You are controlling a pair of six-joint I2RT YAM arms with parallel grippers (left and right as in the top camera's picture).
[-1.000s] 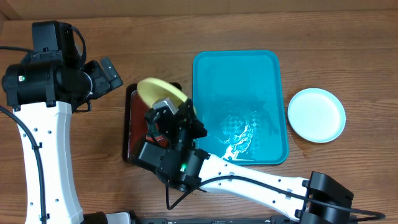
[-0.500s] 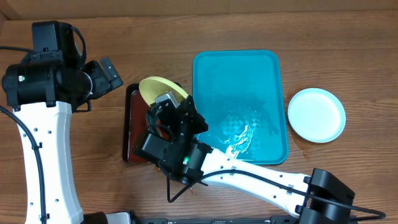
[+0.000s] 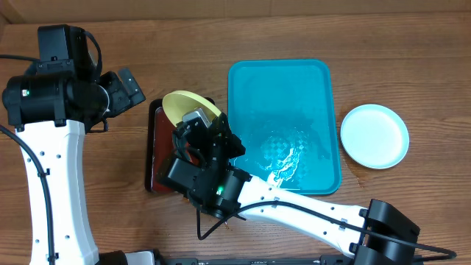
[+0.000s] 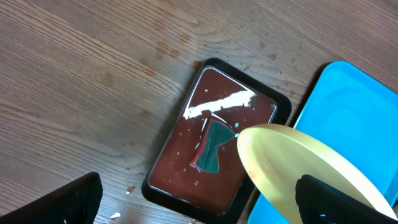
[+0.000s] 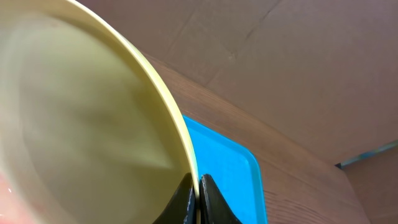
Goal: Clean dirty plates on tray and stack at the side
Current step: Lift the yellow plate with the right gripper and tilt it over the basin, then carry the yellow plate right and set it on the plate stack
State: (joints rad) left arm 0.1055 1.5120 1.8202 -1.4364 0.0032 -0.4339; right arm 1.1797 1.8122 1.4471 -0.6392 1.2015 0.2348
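Observation:
I should swing my right gripper across the turquoise tray [image 3: 283,96] and lower it to the light blue-white plate [image 3: 374,136], because that plate is to the gripper's right in the overhead view.
My right gripper [image 5: 198,200] is shut on the rim of a pale yellow-green plate [image 5: 81,124], pinching it edge-on. In the overhead view that plate [image 3: 190,107] hangs tilted over the far end of the black tray [image 3: 154,158], with the right gripper [image 3: 200,124] just below it. The turquoise tray [image 3: 283,96] lies to the right, wet and with no plate on it. A light blue-white plate [image 3: 374,136] rests on the table beyond it. My left gripper [image 4: 199,211] stands open just left of the black tray [image 4: 180,118], nothing between its fingers [image 4: 62,202].
The black tray holds dark red liquid and a dark green piece [image 4: 211,146]. Small drops of liquid dot the wooden table [image 4: 74,93] around it. The left arm [image 3: 55,147] stands along the left side; the right arm [image 3: 309,213] stretches across the front edge.
The right wrist has shifted slightly toward the left and far side, carrying the yellow-green plate with it. The left arm has not moved.

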